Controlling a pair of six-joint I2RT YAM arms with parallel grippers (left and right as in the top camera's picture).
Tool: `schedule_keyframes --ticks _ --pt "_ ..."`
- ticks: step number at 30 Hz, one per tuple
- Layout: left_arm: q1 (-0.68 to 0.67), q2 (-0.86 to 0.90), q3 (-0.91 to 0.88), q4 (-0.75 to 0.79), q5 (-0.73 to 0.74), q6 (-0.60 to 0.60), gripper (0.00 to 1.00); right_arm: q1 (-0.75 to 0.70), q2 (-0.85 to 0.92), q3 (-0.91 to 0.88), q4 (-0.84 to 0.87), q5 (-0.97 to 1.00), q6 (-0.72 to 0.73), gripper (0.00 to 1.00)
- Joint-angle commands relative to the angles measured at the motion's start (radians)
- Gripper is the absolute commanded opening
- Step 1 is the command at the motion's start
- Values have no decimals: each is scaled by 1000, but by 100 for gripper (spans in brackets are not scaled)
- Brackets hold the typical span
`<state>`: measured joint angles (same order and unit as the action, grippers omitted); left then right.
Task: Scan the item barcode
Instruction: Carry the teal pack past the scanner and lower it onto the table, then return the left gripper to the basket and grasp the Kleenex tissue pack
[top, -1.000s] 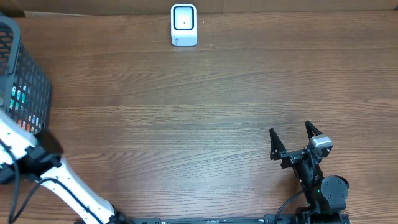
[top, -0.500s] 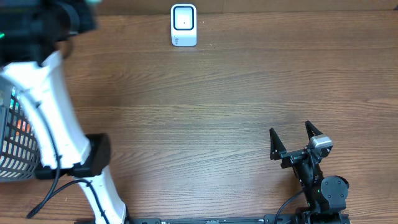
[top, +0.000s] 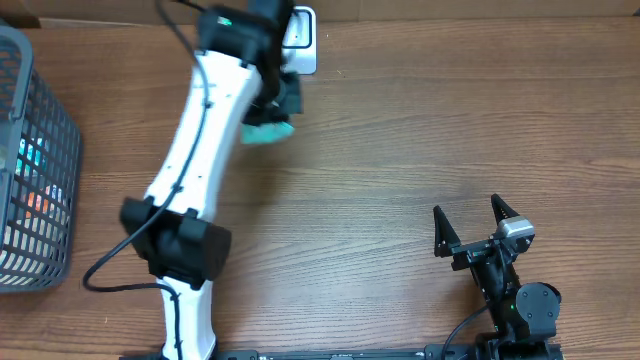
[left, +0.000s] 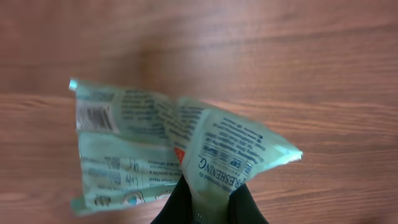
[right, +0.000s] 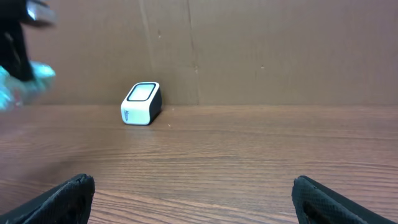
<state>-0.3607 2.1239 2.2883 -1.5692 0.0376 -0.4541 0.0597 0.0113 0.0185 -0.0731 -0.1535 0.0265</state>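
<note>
The packet should lie on the tabletop (top: 332, 168) toward the open right gripper, so my left gripper needs to lower and pull back from the scanner first.
My left gripper (top: 278, 98) is shut on a crumpled pale-teal printed packet (top: 267, 131), held over the table just in front of the white scanner (top: 302, 42), which the arm partly covers. In the left wrist view the packet (left: 155, 146) fans out above my black fingers (left: 176, 208), and its barcode (left: 94, 116) shows at the upper left. My right gripper (top: 470, 222) rests open near the front right with nothing between its fingertips. From the right wrist view the scanner (right: 142, 103) stands by the back wall, with the packet (right: 13, 87) blurred at the left edge.
A grey wire basket (top: 55, 150) with several colourful items stands at the left edge. A brown cardboard wall (right: 261, 50) closes off the back of the wooden table (top: 420, 130). The left arm's white links (top: 195, 170) stretch diagonally across the left half.
The left arm has swung from the basket at the left across to the back centre, bringing the teal packet in front of the scanner. The right arm has not moved.
</note>
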Motion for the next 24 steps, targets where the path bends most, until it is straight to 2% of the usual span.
schedule_keyframes --ticks 1,8,17,18,19,21,22,24 --pt "-66 -3 -148 92 -11 -93 4 2 -7 -10 4 -5 4 100" --pt "-167 -3 -396 294 -11 -93 5 2 -7 -10 4 -5 4 100" --pt "-209 -3 -460 359 -11 -92 6 2 -7 -10 3 -5 4 100" --pt "-210 -3 -460 360 -11 -92 14 2 -7 -10 3 -5 4 100" --pt "-211 -3 -460 362 -11 -92 28 2 -7 -10 4 -5 4 100" --pt "-211 -3 -460 361 -11 -93 62 2 -7 -10 3 -5 4 100" --pt "-211 -3 -460 361 -10 -93 76 2 -7 -10 4 -5 4 100" --pt "-211 -3 -460 362 -11 -94 96 2 -7 -10 4 -5 4 100"
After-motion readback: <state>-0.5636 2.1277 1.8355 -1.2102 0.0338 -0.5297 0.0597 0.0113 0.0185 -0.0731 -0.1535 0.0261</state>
